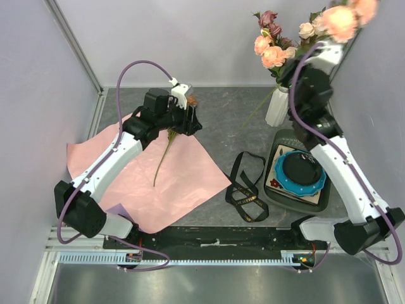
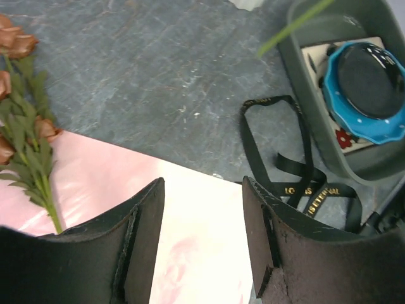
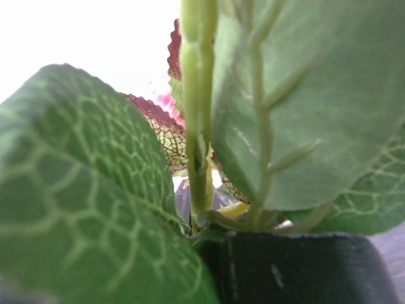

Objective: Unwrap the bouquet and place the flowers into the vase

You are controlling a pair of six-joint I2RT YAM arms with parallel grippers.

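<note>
Next, my right gripper moves outward, then lowers to release the stem in the white vase's opening (image 1: 281, 90) below it, as the stem's end hangs outside.
The white ribbed vase (image 1: 276, 106) stands at the back right with several pink and peach flowers (image 1: 272, 49) in it. My right gripper (image 1: 334, 43) is raised high above the vase, shut on the green stem (image 3: 197, 126) of more flowers (image 1: 345, 16); leaves fill the right wrist view and only one black finger (image 3: 297, 266) shows. The bouquet's pink paper (image 1: 186, 174) lies spread flat, with one leafy flower stem (image 1: 163, 155) on it. My left gripper (image 1: 190, 123) hovers over that paper, open and holding nothing (image 2: 202, 209), with the stem (image 2: 28, 145) to its left.
The black ribbon (image 1: 245, 187) lies loose on the grey table right of the paper. A grey tray (image 1: 283, 140) at the right holds a blue round dish (image 1: 300, 171). Walls close in the left, back and right sides.
</note>
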